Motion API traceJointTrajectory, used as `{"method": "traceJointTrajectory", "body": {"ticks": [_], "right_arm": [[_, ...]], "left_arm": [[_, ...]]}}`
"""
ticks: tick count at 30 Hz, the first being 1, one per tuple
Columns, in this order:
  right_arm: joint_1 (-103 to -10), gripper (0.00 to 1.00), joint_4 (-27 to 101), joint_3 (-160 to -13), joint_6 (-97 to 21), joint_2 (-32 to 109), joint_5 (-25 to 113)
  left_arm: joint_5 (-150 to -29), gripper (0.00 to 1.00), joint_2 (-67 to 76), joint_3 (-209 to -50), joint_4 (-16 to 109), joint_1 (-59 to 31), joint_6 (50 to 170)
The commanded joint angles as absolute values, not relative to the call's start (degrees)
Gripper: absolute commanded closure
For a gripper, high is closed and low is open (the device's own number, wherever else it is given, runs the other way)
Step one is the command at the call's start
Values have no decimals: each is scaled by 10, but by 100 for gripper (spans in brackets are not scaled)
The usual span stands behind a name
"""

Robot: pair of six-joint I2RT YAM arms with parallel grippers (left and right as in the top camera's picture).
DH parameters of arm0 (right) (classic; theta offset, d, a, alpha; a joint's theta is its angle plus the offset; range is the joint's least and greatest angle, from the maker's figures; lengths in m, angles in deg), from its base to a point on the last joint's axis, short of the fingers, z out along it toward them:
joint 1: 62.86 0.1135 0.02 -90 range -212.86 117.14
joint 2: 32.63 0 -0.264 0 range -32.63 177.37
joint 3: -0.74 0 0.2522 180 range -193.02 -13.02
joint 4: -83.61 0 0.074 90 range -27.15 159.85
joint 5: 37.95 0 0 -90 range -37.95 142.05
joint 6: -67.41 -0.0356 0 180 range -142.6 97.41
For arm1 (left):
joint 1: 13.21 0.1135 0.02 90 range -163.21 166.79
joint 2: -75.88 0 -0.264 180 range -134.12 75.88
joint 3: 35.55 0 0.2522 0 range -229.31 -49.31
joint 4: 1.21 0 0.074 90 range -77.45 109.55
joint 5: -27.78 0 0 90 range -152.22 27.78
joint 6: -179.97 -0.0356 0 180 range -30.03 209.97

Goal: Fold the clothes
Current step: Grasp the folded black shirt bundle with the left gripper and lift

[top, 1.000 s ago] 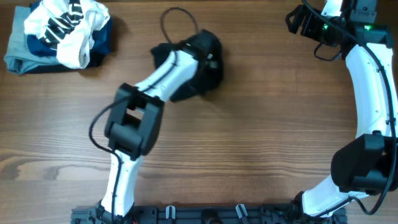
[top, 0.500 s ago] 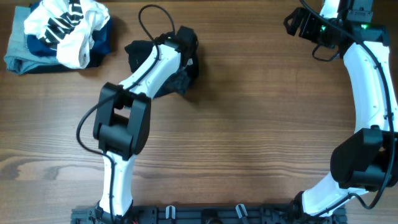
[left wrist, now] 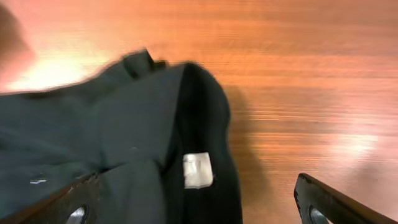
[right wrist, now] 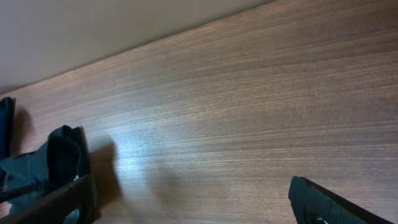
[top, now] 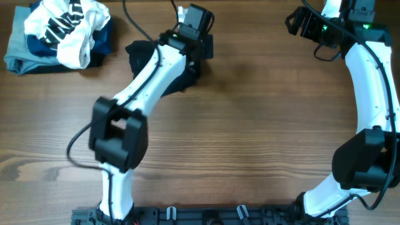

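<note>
My left gripper should go down with its fingers open onto the black T-shirt's labeled edge [top: 195, 69] [left wrist: 202, 186] beside the bare wood, because that raised fold is still below its fingers.
The black T-shirt [top: 139, 55] lies crumpled at the back middle of the table, partly hidden under my left arm. In the left wrist view it [left wrist: 124, 118] fills the left half, with a white label [left wrist: 198, 169] showing. My left gripper [top: 197, 39] [left wrist: 205, 208] is open wide and hovers over the shirt's right edge, holding nothing. My right gripper [top: 297, 22] [right wrist: 199, 208] is open and empty over bare wood at the back right, far from the shirt. The shirt shows small at the left edge of the right wrist view [right wrist: 53, 163].
A white garment with black lettering [top: 65, 22] lies on a stack of navy and light-blue folded garments [top: 25, 59] in the back left corner. The left arm's black cable [top: 134, 15] loops near the far table edge. Bare wood table [top: 262, 125] spreads right of the shirt.
The left arm has swung left and toward the far edge. The shirt has shifted left with it. The right arm has barely moved.
</note>
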State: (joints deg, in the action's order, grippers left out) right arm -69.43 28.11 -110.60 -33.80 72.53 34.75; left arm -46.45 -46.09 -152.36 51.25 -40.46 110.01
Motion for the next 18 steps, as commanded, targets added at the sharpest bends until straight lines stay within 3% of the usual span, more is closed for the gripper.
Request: {"method": "traceJointTrajectory", "body": {"ticks": [1,10,17,18], "right_arm": [[-691,0,283,-1101,-323,737,356],[-691,0,278,-1101,-317,737,355],[-691,0,275,-1101,-316,737,355],[-691,0,275,-1101,-316,737,355]], "left_arm": [[-458,0,-528,-1517,506,-411,1160],[-322,0,-556,-1517,554,-408,1176],[-324,0,-610,-1517,557,-396,1167],[-333,5,-625,-1517,557,-396,1157]]}}
